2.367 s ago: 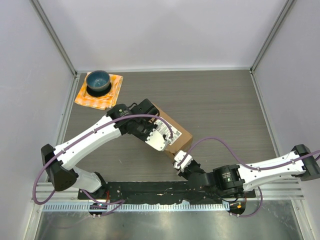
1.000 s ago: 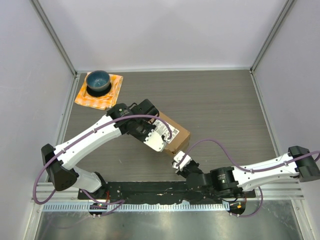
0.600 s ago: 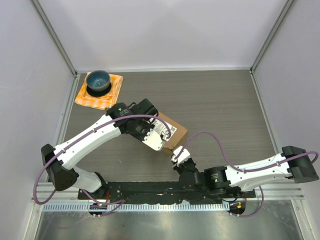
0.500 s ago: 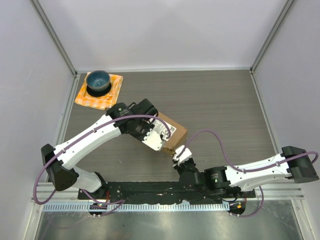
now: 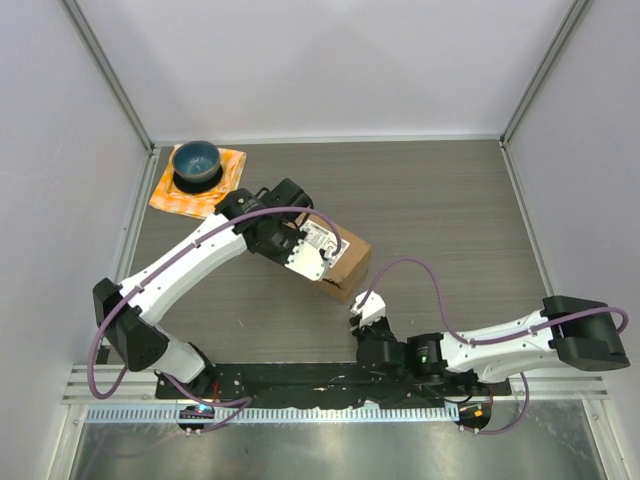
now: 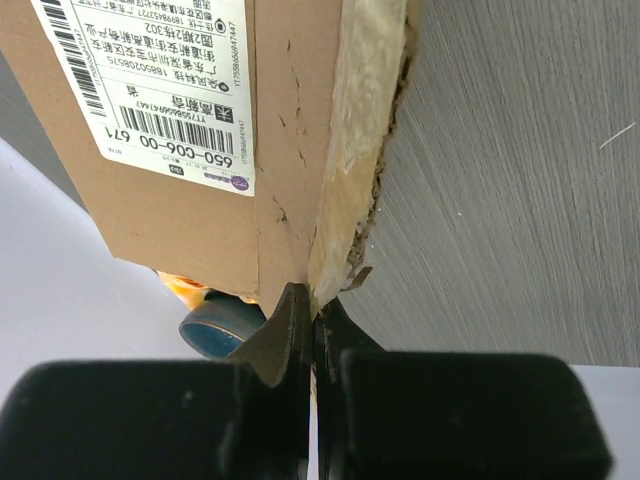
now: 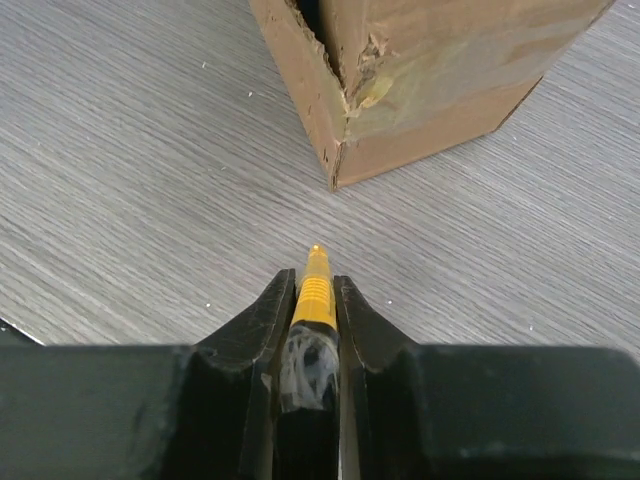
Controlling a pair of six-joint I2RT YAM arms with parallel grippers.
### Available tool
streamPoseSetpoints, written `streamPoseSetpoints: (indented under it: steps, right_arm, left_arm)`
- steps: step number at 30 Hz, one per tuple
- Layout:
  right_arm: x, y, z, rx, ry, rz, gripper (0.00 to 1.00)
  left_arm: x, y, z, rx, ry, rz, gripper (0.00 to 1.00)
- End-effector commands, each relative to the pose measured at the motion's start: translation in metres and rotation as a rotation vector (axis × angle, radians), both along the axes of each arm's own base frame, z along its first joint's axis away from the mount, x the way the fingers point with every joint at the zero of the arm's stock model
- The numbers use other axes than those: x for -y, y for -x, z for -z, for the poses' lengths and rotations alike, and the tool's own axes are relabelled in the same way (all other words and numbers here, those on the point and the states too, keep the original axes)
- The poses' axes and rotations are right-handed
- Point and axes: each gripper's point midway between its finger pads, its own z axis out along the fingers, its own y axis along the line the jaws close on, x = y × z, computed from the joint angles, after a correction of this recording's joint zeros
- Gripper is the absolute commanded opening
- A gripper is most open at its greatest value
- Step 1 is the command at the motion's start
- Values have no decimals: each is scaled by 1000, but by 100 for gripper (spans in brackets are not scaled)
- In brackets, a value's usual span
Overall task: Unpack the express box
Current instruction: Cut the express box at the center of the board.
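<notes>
The tabletop beside the box is clear outward of my right gripper, to its right in the top view, so I will take the tool (image 7: 315,285) there and release it.
The express box (image 5: 350,262) is a brown carton with a white shipping label, lying mid-table. My left gripper (image 5: 292,243) is shut on its taped edge; in the left wrist view the fingers (image 6: 295,320) pinch the torn, taped corner seam of the box (image 6: 290,120). My right gripper (image 5: 368,312) sits just short of the box's near corner, shut on a yellow pen-like tool (image 7: 315,285) whose tip points at the box (image 7: 430,70). That corner is torn open, and tool and box are apart.
A blue bowl (image 5: 196,163) stands on an orange cloth (image 5: 228,178) at the far left; it also shows behind the box in the left wrist view (image 6: 215,325). Grey walls enclose the table. A black rail (image 5: 300,385) runs along the near edge.
My left arm has drawn the box back and to the left, turning it. My right gripper has come down low near the front edge, its arm folding in with the elbow higher, with the box's corner now farther from it.
</notes>
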Motion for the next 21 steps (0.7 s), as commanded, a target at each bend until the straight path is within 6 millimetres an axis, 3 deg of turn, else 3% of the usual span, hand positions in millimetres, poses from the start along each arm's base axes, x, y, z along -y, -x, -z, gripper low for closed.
streamPoseSetpoints:
  steps: [1, 5, 9, 10, 11, 12, 14, 17, 21]
  right_arm:
    - [-1, 0, 8, -74, -30, 0, 1]
    - [-9, -1, -12, -43, -64, -34, 1]
    - [-15, -8, -83, 58, -210, -63, 1]
    - [-9, -13, -100, 87, -245, -37, 1]
    - [2, -17, -131, 122, -323, -16, 1]
    - [13, -22, -145, 141, -360, 18, 1]
    - [47, -33, -179, 181, -503, 134, 1]
    - [89, -45, -196, 206, -649, 284, 1]
    - [116, -54, -193, 194, -744, 442, 1]
  left_arm:
    - [3, 0, 1, -29, 3, 4, 0]
    - [8, 1, -3, -36, 24, 1, 0]
    - [13, 1, -8, -44, 25, -30, 0]
    - [13, 2, -9, -47, 29, -67, 0]
    - [17, -1, -17, -31, 49, -91, 0]
    - [21, -2, -16, -33, 47, -122, 0]
    - [29, -3, -30, -36, 104, -218, 0]
    - [39, -5, -43, -61, 162, -340, 0]
    - [44, 7, -50, -148, 192, -426, 0]
